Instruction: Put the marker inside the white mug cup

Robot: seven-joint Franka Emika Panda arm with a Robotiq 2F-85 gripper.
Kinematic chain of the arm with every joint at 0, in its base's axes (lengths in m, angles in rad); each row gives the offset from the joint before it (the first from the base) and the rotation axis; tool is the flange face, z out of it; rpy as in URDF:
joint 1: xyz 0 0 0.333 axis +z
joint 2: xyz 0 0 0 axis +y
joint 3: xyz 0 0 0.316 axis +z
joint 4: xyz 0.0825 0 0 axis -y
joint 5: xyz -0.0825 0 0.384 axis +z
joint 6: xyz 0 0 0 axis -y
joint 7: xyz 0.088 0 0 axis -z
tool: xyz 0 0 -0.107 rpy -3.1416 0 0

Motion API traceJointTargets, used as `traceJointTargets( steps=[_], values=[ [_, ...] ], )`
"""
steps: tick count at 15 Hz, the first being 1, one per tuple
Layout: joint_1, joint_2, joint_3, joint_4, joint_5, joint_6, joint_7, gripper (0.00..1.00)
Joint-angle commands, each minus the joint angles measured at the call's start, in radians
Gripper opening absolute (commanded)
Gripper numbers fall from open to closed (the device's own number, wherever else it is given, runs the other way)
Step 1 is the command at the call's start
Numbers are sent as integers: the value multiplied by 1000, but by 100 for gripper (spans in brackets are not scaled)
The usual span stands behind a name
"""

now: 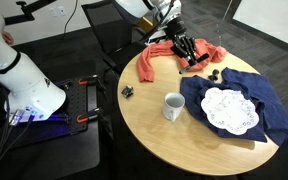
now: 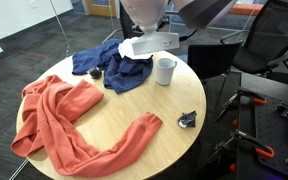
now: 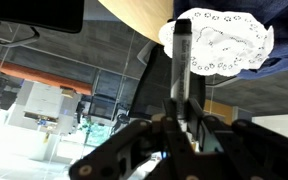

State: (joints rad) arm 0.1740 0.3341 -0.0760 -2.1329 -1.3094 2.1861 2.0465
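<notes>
My gripper will next carry the marker toward the middle of the table, over the upright mug's opening (image 1: 174, 98) below. Then it will lower the marker inside tip-first and let it go.
My gripper (image 1: 185, 50) hangs above the orange cloth (image 1: 159, 58) at the far side of the round table. In the wrist view the jaws (image 3: 181, 112) are shut on the marker (image 3: 181, 58), a thin dark stick with a lighter section that sticks out past the fingertips. The white mug cup (image 1: 173, 105) stands upright near the table's middle, apart from the gripper, and also shows in an exterior view (image 2: 165, 70). In the wrist view the lace doily's white edge (image 3: 166, 33) shows next to the marker's tip.
A white lace doily (image 1: 229, 110) lies on a blue cloth (image 1: 259, 95) beside the mug. A small black clip-like object (image 1: 127, 91) sits near the table's edge. Small black lumps (image 1: 216, 73) lie by the blue cloth. A black chair (image 1: 109, 30) stands behind the table.
</notes>
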Motion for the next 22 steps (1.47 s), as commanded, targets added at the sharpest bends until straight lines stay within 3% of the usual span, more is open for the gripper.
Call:
traceJointTargets(
  steps=[1,10,22],
  values=[
    [-25,54,38,59,-18,-110,99,5],
    [-47,157,62,138,42,-295,245,5],
    [-85,233,62,128,59,-264,309,5]
  ],
)
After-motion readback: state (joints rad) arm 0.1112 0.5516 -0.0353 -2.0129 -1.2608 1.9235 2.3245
